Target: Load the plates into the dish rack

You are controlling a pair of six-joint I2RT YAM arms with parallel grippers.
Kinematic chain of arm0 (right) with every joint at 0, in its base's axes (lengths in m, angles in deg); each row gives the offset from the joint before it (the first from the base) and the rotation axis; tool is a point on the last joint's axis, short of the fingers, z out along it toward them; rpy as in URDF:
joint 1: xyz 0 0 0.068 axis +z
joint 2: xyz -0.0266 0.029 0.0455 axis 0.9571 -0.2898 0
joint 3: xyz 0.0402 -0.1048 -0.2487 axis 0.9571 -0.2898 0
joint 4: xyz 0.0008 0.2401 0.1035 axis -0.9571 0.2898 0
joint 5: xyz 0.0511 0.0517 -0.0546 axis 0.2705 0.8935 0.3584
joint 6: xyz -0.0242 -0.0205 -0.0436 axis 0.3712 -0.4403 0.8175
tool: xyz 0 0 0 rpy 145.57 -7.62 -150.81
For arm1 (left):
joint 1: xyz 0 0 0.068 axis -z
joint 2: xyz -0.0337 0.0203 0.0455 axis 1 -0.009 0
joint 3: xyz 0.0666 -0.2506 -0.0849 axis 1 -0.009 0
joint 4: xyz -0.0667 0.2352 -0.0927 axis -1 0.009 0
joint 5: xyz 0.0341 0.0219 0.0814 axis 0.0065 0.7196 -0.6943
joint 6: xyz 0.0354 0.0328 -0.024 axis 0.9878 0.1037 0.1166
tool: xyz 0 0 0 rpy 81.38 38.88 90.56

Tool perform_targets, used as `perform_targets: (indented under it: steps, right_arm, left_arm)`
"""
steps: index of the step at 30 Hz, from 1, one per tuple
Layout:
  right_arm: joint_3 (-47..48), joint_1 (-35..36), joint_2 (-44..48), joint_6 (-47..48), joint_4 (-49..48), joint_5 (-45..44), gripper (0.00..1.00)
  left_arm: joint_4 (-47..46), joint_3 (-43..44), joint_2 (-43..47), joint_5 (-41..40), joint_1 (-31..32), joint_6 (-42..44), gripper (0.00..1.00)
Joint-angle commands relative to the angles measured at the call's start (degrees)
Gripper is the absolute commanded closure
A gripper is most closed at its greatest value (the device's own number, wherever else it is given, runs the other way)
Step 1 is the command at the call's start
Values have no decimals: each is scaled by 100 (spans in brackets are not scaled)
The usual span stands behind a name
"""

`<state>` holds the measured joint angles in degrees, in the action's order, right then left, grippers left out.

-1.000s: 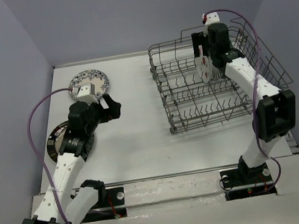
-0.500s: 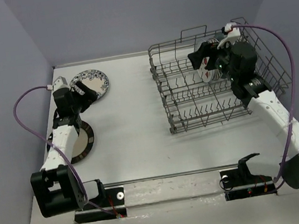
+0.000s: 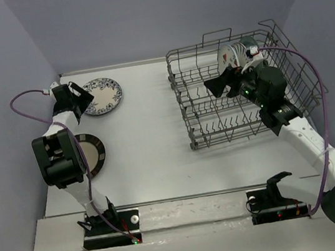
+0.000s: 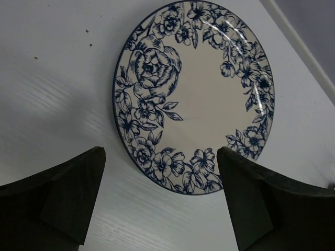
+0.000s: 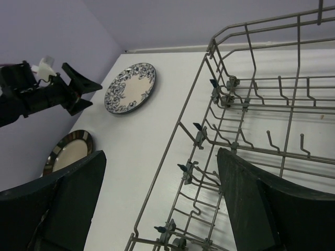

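My open left gripper should next lower its fingers around the floral plate's left rim [image 3: 89, 111] [image 4: 124, 142] to close, because they are still above that rim.
The blue-white floral plate [image 3: 104, 96] lies flat at the far left of the table and fills the left wrist view [image 4: 193, 94]. My left gripper [image 3: 81, 98] is open and hovers at its left rim, with the plate ahead of and below the fingers [image 4: 159, 152]. The black-white striped plate [image 3: 91, 154] lies nearer, partly behind the left arm. The wire dish rack [image 3: 248, 113] stands at the right. The white plate with red fruit marks [image 3: 229, 57] stands upright in its far row, with a grey plate [image 3: 248, 44] behind it. My right gripper [image 3: 221, 86] is open and empty above the rack [image 5: 161, 154].
The right wrist view shows the rack's left rim [image 5: 172, 141], the floral plate [image 5: 131, 88], the striped plate [image 5: 67, 151] and the left arm's gripper [image 5: 63, 93]. Purple walls close the table on three sides. Purple cables loop off both arms.
My left arm swung left and down to the floral plate's rim. My right gripper let go of the fruit plate, which now stands in the rack, and drew back.
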<state>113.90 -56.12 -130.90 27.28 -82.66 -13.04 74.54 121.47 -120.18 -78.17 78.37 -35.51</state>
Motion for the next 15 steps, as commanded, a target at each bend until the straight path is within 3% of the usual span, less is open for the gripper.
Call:
perform_targets:
  steps: [1,10,15]
  right_arm:
    - [-142,72,145,-194,-576,315,8]
    - [-291,72,-40,-273,-761,438,8]
    - [-317,124,-110,-361,-884,508,9]
  left_arm:
    - [13,441,-386,-66,-215,12,1]
    - [-355,793,-1362,619,-339,-190,4]
    - [-646,810,-1652,865,-348,-463,12]
